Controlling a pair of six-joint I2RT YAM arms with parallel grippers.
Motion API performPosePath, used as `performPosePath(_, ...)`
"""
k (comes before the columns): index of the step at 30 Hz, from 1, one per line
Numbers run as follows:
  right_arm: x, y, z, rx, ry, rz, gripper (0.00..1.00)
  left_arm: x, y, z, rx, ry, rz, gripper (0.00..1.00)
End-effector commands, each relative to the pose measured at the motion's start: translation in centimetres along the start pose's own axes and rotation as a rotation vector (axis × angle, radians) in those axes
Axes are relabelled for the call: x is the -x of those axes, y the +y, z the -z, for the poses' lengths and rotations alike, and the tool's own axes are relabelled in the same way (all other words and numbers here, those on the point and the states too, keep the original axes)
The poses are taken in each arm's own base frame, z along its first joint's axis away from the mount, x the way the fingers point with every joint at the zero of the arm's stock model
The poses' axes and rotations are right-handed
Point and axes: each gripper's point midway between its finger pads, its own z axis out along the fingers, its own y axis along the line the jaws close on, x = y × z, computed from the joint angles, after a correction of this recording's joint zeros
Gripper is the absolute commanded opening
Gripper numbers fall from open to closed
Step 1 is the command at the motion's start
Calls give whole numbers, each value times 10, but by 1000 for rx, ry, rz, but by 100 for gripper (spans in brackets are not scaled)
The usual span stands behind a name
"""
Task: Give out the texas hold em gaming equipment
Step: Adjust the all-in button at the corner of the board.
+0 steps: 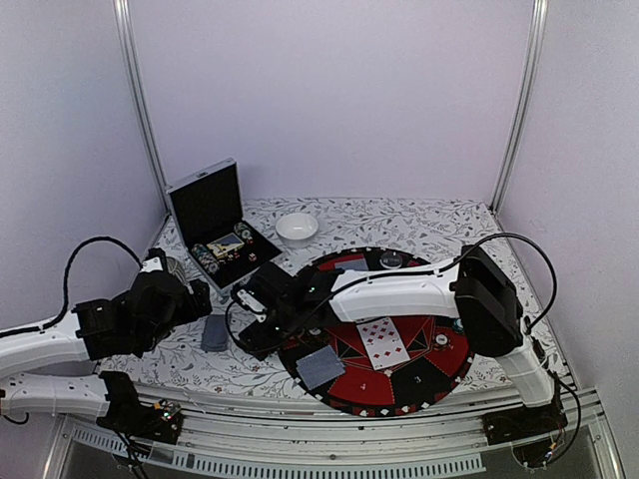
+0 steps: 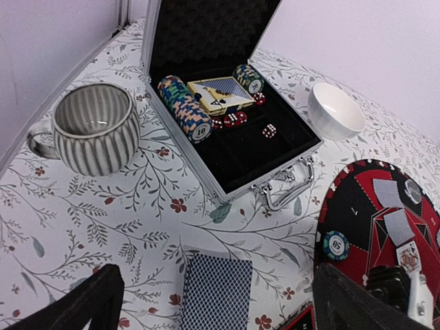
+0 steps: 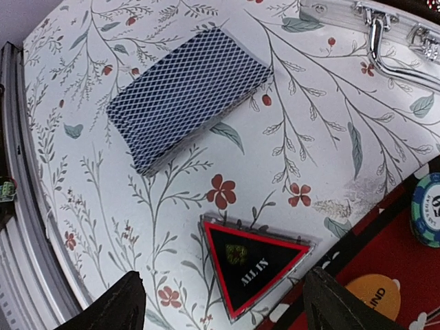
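Note:
My right gripper should next lower and turn onto the triangle's lettered edge point(image 3: 268, 280) and opposite corner, as that edge slants to my open fingers.
A deck of blue-backed cards point(image 1: 215, 332) lies on the floral cloth left of the mat; it also shows in the left wrist view point(image 2: 216, 292) and the right wrist view point(image 3: 189, 96). My left gripper point(image 2: 216, 285) is open above the deck, empty. My right gripper point(image 3: 223, 282) is open, its fingers either side of a black-and-red "ALL IN" triangle point(image 3: 258, 265) that lies at the mat's edge. An orange button disc point(image 3: 375, 295) and a striped chip point(image 3: 430, 210) lie on the mat. Chip stacks point(image 2: 184, 106) lie in the case. Cards point(image 1: 382, 342) lie on the mat.
The open silver case point(image 2: 275, 165) stands at the back left, its handle point(image 3: 385, 41) towards the mat. A striped mug point(image 2: 96, 127) stands left of it and a white bowl point(image 2: 335, 110) right of it. The round red-and-black mat point(image 1: 444, 374) covers the right half.

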Motion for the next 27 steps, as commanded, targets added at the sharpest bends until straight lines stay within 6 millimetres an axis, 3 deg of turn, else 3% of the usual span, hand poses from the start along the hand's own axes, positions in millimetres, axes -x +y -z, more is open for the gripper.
performPosePath(1,-21,-12,-28,-44,90,-15,81,25,0,6,-12,-49,-64,98)
performPosePath(5,-29,-13,-42,-48,119,-21,82,42,-9,12,-64,-98,-79,98)
performPosePath(13,-39,-20,-56,-81,141,25,82,42,-11,14,-117,-117,-86,98)
performPosePath(20,-47,-1,-72,2,184,121,77,41,-4,22,-151,-136,-48,98)
performPosePath(27,-75,33,-59,32,235,270,77,43,5,31,-163,-162,-41,98)
